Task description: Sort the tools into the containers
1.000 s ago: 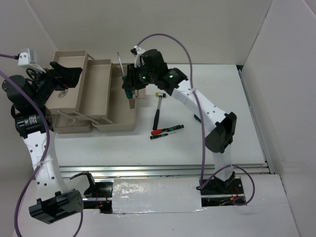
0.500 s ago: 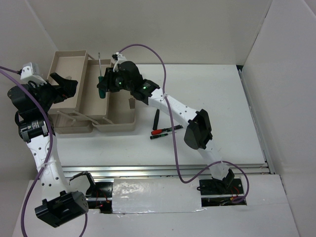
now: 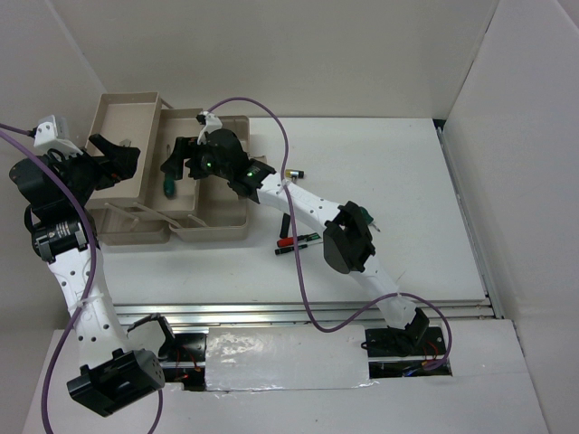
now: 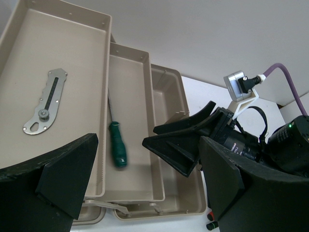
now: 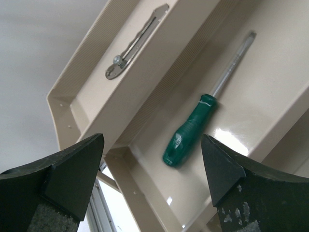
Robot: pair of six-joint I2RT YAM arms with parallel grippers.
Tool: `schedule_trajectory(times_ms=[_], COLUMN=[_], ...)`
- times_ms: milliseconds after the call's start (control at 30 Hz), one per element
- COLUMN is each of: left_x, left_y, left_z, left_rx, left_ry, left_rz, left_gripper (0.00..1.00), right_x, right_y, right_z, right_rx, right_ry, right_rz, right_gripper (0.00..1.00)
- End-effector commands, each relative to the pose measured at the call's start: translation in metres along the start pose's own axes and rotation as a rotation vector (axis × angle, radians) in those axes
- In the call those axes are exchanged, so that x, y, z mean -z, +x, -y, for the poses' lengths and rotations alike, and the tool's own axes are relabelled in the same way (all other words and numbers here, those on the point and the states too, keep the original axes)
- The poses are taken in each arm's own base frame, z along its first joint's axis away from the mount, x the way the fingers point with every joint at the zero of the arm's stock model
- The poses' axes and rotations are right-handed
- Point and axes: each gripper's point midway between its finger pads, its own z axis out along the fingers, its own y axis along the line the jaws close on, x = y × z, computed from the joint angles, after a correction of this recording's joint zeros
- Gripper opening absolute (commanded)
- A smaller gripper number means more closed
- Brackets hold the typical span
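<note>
A second green handle, still outside the toolbox, lies to the right of my right gripper in the top view, so I will swing across and lower onto it.
A green-handled screwdriver [image 5: 190, 133] lies loose in the middle tray [image 4: 140, 87] of the beige toolbox, shaft pointing to the far end. My right gripper [image 5: 152, 179] hovers open just above it, touching nothing; from above, the right gripper [image 3: 179, 159] hangs over that tray. A silver utility knife [image 4: 46, 101] rests in the left tray [image 4: 29, 43]. My left gripper [image 4: 145, 193] is open and empty over the toolbox's left side; in the top view the left gripper [image 3: 118, 154] shows there. A red-handled screwdriver [image 3: 291, 241], a black-handled screwdriver [image 3: 308, 245] and the mallet's pale head [image 3: 293, 173] lie on the table.
The deeper toolbox base [image 3: 226, 212] lies right of the trays, partly under the right arm. The toolbox latch [image 3: 136, 215] sticks out at its right side. White walls close in the table at the back and right. The right arm stretches across the loose tools.
My right gripper swung left from the toolbox's right edge to over the middle tray, opened and let go of the green screwdriver, which now lies in the tray. The left gripper moved lower and a little sideways.
</note>
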Motion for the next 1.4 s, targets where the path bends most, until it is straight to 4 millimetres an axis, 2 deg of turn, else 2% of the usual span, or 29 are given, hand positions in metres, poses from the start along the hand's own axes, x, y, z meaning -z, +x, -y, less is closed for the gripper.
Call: schedule_trajectory(times_ms=[0, 33, 100, 133, 167, 200, 233, 267, 300, 333, 367, 400, 433, 467, 500, 633, 667, 700, 800, 867, 967, 1133, 1367], left_x=[-0.002, -0.004, -0.008, -0.015, -0.017, -0.02, -0.031, -0.034, -0.036, -0.043, -0.043, -0.045, -0.05, -0.054, -0.055, -0.066, -0.067, -0.066, -0.069, -0.07, -0.072, -0.072, -0.071], left_y=[-0.009, -0.007, -0.004, -0.004, 0.005, 0.002, 0.015, 0.028, 0.031, 0.042, 0.053, 0.062, 0.071, 0.076, 0.086, 0.11, 0.109, 0.116, 0.119, 0.119, 0.127, 0.132, 0.143], left_z=[0.008, 0.014, 0.018, 0.021, 0.022, 0.026, 0.03, 0.027, 0.04, 0.041, 0.045, 0.059, 0.061, 0.063, 0.076, 0.097, 0.096, 0.11, 0.117, 0.117, 0.116, 0.119, 0.121], left_rx=[-0.061, -0.083, -0.102, -0.133, -0.13, -0.16, -0.199, -0.197, -0.228, -0.263, -0.269, -0.276, -0.322, -0.332, -0.342, -0.369, -0.376, -0.391, -0.401, -0.39, -0.371, -0.373, -0.303], left_ry=[0.067, 0.117, 0.153, 0.178, 0.183, 0.191, 0.22, 0.207, 0.242, 0.262, 0.287, 0.328, 0.346, 0.342, 0.373, 0.395, 0.382, 0.404, 0.409, 0.403, 0.418, 0.438, 0.449], left_rz=[0.028, 0.006, -0.022, -0.038, -0.084, -0.099, -0.148, -0.204, -0.228, -0.266, -0.308, -0.334, -0.353, -0.367, -0.388, -0.43, -0.425, -0.43, -0.433, -0.438, -0.468, -0.467, -0.487], left_gripper=[0.99, 0.99, 0.97, 0.95, 0.94, 0.91, 0.91, 0.91, 0.9, 0.91, 0.91, 0.92, 0.93, 0.94, 0.95, 0.99, 0.99, 0.99, 0.99, 0.99, 0.99, 0.99, 0.99], right_x=[0.029, 0.035, 0.053, 0.075, 0.088, 0.122, 0.135, 0.156, 0.182, 0.204, 0.222, 0.254, 0.276, 0.295, 0.322, 0.383, 0.388, 0.396, 0.412, 0.415, 0.419, 0.421, 0.415], right_y=[-0.087, -0.094, -0.121, -0.138, -0.143, -0.179, -0.166, -0.176, -0.174, -0.161, -0.153, -0.148, -0.132, -0.124, -0.117, -0.07, -0.056, -0.046, -0.012, 0.01, 0.03, 0.045, 0.065], right_z=[-0.052, -0.052, -0.042, -0.046, -0.037, -0.027, 0.002, 0.036, 0.051, 0.078, 0.101, 0.138, 0.162, 0.187, 0.218, 0.292, 0.307, 0.315, 0.339, 0.346, 0.355, 0.372, 0.379], right_rx=[0.064, 0.074, 0.117, 0.137, 0.157, 0.221, 0.24, 0.296, 0.323, 0.343, 0.448, 0.465, 0.47, 0.52, 0.496, 0.396, 0.358, 0.326, 0.28, 0.274, 0.26, 0.252, 0.224], right_ry=[-0.106, -0.095, -0.07, -0.067, -0.042, -0.015, 0.041, 0.102, 0.148, 0.212, 0.246, 0.325, 0.375, 0.426, 0.502, 0.709, 0.729, 0.749, 0.798, 0.798, 0.801, 0.822, 0.791], right_rz=[0.197, 0.2, 0.232, 0.233, 0.209, 0.248, 0.165, 0.138, 0.104, 0.017, -0.049, -0.101, -0.189, -0.247, -0.295, -0.54, -0.593, -0.63, -0.735, -0.802, -0.86, -0.896, -0.951], right_gripper=[0.9, 0.9, 0.9, 0.87, 0.86, 0.85, 0.82, 0.81, 0.8, 0.78, 0.77, 0.75, 0.73, 0.71, 0.68, 0.6, 0.6, 0.62, 0.67, 0.7, 0.72, 0.73, 0.69])
